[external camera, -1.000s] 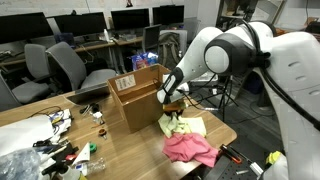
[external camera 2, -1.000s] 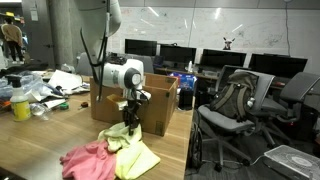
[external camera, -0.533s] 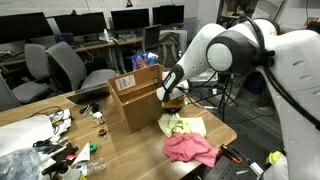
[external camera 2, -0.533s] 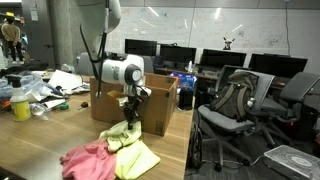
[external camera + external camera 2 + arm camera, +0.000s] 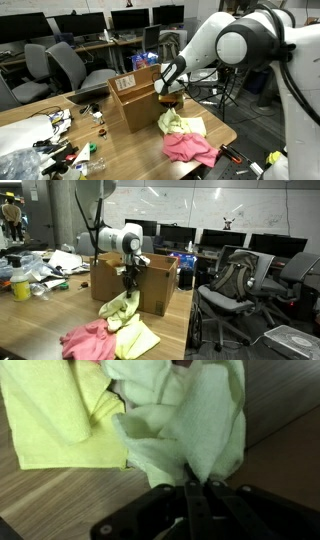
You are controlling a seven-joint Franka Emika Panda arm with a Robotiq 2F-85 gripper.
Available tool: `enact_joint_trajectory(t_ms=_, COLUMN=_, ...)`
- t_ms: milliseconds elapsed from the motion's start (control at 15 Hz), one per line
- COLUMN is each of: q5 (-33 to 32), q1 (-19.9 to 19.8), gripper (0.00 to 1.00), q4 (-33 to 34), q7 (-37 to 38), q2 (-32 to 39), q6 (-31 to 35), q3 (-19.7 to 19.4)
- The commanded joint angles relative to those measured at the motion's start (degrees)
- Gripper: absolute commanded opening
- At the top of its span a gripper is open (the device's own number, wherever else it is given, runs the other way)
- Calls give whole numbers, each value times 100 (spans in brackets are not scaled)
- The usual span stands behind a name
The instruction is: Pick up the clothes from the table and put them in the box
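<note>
The gripper moves up above the box's near side next, then outward over the open cardboard box to release the pale green cloth, which still hangs outside.
My gripper is shut on a pale green cloth and lifts it, hanging, just beside the open cardboard box. In the wrist view the jaws pinch the pale green cloth at its top. A yellow cloth lies on the wooden table under it. A pink cloth lies next to the yellow one near the table edge.
Clutter of bottles, cables and a plastic bag sits at the table's far end. Office chairs and desks with monitors stand around the table.
My gripper has risen with the pale green cloth, pulling it up off the yellow cloth beside the box.
</note>
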Motion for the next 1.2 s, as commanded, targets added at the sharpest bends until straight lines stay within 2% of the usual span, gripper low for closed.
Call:
enact_joint_trajectory(t_ms=0, q5=176, q1=93, gripper=1, q4=-499, q7=193, q2=-926, q6=-41, q3=155)
enact_joint_trajectory(t_ms=533, q5=322, q1=241, gripper=1, q4=-877, q7=875, q2=-2518, q6=-149, q3=697)
enact_joint_trajectory(t_ms=800, q5=311, q1=200, gripper=1, q4=-818, q7=1224, q2=-2912, q6=-196, q3=932)
enact_joint_trajectory(t_ms=1133, q5=385, q1=218, gripper=1, q4=-400, q7=1936, q2=-3212, q6=-456, q3=1184)
